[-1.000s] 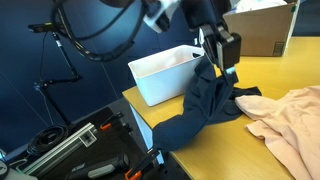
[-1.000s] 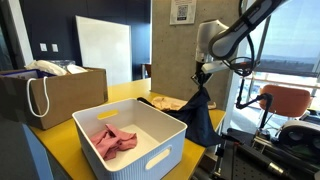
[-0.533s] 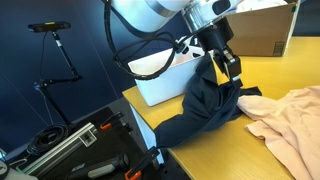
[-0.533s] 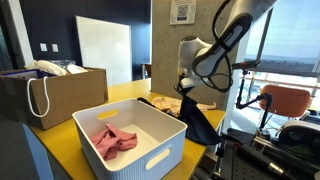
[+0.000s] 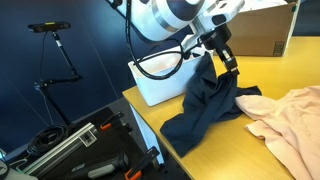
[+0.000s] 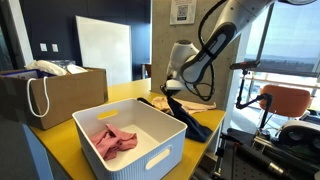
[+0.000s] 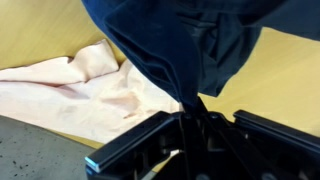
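The dark navy garment [image 5: 205, 105] already drapes onto the yellow table beside the white bin, so next my gripper will rise slightly and open its fingers.
My gripper [image 5: 224, 62] is shut on a dark navy garment [image 5: 205, 105], pinching a fold of it near the white bin [image 5: 160, 72]. The cloth hangs from the jaws and drapes down onto the yellow table [image 5: 220, 145], lying short of its edge. In the wrist view the navy garment [image 7: 190, 45] fills the top and narrows into the gripper [image 7: 190, 115]. In an exterior view the gripper [image 6: 170, 92] holds the navy garment [image 6: 190, 120] beside the bin [image 6: 130, 140], which holds a pink cloth [image 6: 113, 140].
A light peach garment [image 5: 290, 120] lies spread on the table beside the navy one, peach garment [image 7: 80, 90] also in the wrist view. A cardboard box [image 5: 262, 30] stands behind. Tools lie on a black stand.
The arm has swung toward the white bin, carrying the pinched navy garment with it; more of the cloth has been dragged along the table. The jaws stayed shut.
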You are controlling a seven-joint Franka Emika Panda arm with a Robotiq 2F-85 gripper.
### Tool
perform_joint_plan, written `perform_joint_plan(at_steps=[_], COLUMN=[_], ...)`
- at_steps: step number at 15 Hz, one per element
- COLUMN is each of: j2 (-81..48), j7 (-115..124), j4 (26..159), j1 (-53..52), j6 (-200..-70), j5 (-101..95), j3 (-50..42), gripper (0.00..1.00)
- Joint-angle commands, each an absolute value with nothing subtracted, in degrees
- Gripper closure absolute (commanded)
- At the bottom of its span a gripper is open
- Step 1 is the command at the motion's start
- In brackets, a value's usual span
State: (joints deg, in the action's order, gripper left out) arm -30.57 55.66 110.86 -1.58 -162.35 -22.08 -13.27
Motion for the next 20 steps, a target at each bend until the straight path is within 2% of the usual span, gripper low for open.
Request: perform_joint_plan(at_steps=[1, 5, 6, 8, 12, 16, 17, 19, 20], j2=[-31.6, -32.0, -31.8, -31.3, -27.3, -18.9, -16.9, -15.4, -14.9], j7=[55.3, 54.5, 53.9, 53.4, 47.4, 34.1, 30.0, 22.6, 18.8], j4=[107.6, 106.8, 106.9, 107.5, 111.7, 120.8, 123.2, 125.1, 125.6], j1=[-4.6, -6.3, -6.4, -6.6, -4.0, 2.3, 7.0, 11.2, 9.2], j6=[-166.1, -168.9, -169.2, -169.7, -169.3, -168.5, -168.6, -166.0, -164.0], j5=[-15.9, -11.6, -10.7, -9.4, -6.6, 0.2, 1.5, 6.0, 10.0], j3=[-14.8, -15.1, -14.9, -15.2, -13.5, -6.7, -1.1, 4.3, 2.9], gripper=[0.99, 0.99, 0.70, 0.62, 0.33, 0.05, 0.00, 0.00, 0.00])
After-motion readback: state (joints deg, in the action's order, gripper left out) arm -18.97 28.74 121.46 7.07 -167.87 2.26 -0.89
